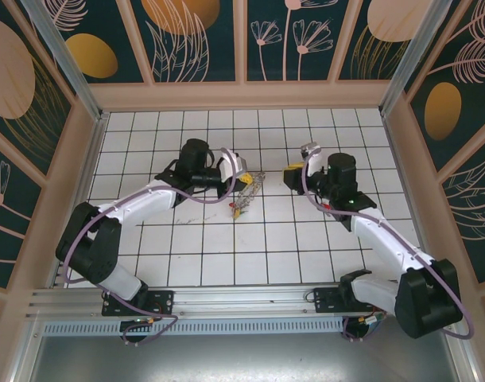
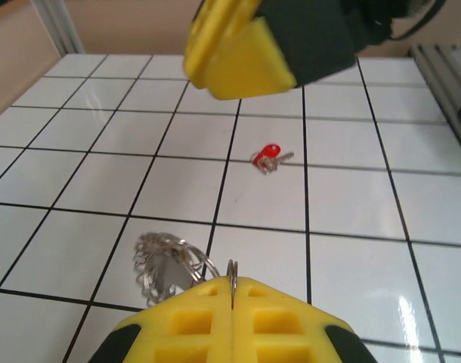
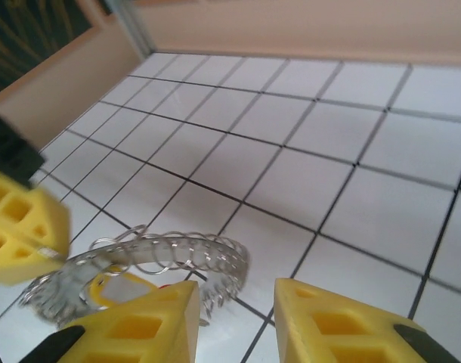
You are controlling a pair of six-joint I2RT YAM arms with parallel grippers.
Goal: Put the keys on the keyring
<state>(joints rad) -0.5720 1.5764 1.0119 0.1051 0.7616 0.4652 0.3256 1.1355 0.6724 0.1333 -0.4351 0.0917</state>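
Observation:
The open tiles are below the left gripper and nearer the robot's base, so the gripper needs to move down and back over them to set down the dangling keyring and let go of its thin ring.
The keyring (image 3: 177,255), a silvery hoop with a beaded chain-like rim, hangs just above the tiles. My left gripper (image 2: 232,291) is shut on a thin ring of it, and the rest bunches to the left of the fingers as the keyring (image 2: 166,263). From above, the keyring (image 1: 247,191) dangles below the left gripper (image 1: 239,175). A red-headed key (image 2: 270,155) lies on the floor beyond. My right gripper (image 3: 236,314) is open with nothing between its fingers, just right of the hoop's end. A yellow tag (image 3: 113,289) shows under the hoop.
White tiled floor (image 1: 250,239) with dark grout lines, walled by beige panels (image 1: 242,95) at the back and sides. The right gripper's yellow finger (image 2: 238,57) hangs close over the left wrist view. Both arms meet mid-table.

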